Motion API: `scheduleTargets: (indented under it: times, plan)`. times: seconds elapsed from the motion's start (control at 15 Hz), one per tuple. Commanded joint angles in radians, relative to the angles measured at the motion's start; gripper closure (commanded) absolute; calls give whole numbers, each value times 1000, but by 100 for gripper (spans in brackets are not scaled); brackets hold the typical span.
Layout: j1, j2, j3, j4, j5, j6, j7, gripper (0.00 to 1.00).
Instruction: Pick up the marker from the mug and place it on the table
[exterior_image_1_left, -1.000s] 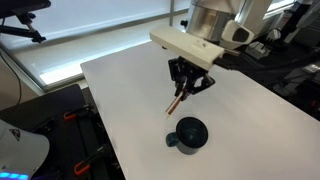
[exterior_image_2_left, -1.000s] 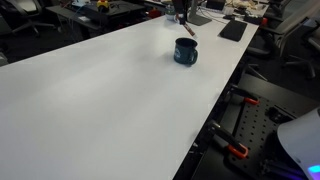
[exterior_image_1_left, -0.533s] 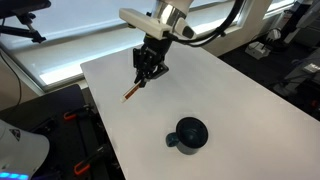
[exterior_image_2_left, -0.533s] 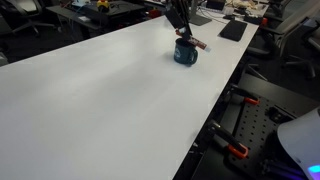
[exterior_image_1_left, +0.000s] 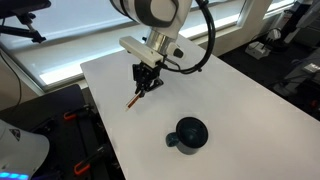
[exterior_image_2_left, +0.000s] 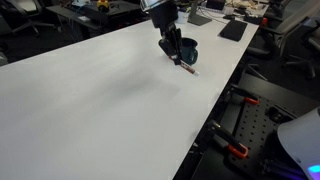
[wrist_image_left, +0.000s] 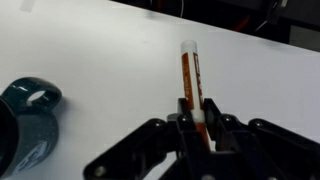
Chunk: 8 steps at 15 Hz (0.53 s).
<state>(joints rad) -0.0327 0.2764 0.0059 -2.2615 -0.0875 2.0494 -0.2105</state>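
Observation:
I should next move the orange-red marker (exterior_image_1_left: 135, 99) in my gripper down to the bare tabletop below and let go of it there, because that spot is clear of the mug (exterior_image_1_left: 189, 133).
My gripper (exterior_image_1_left: 145, 83) is shut on the orange-red marker (exterior_image_1_left: 135, 99), which hangs slanted from the jaws with its lower tip at or just above the white table (exterior_image_1_left: 230, 105). The wrist view shows the marker (wrist_image_left: 189, 70) clamped between the two fingers (wrist_image_left: 195, 108) and pointing away over the table (wrist_image_left: 100, 50). The dark blue-black mug (exterior_image_1_left: 189, 133) stands apart from the gripper, nearer the table's front edge. In an exterior view the gripper (exterior_image_2_left: 178, 56) and marker (exterior_image_2_left: 188, 67) sit right in front of the mug (exterior_image_2_left: 189, 47). The mug also shows in the wrist view (wrist_image_left: 28, 125).
The table's edge (exterior_image_1_left: 100, 120) lies close to the marker's tip, with black equipment and cables (exterior_image_1_left: 70, 130) below it. A dark keyboard-like object (exterior_image_2_left: 232, 30) lies at the table's far end. Desks and chairs stand beyond the table.
The gripper has carried the marker away from above the mug towards the table's edge and has come down lower, bringing the marker's tip close to the table surface.

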Motion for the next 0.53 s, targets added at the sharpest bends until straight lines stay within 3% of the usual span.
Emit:
scheduleTargets:
  times: [0.0, 0.4, 0.47]
  plan:
    - [-5, 26, 4, -55, 14, 135, -11, 95]
    - [-1, 67, -1, -117, -11, 275, 2, 95]
    - [0, 72, -3, -118, -9, 277, 17, 55]
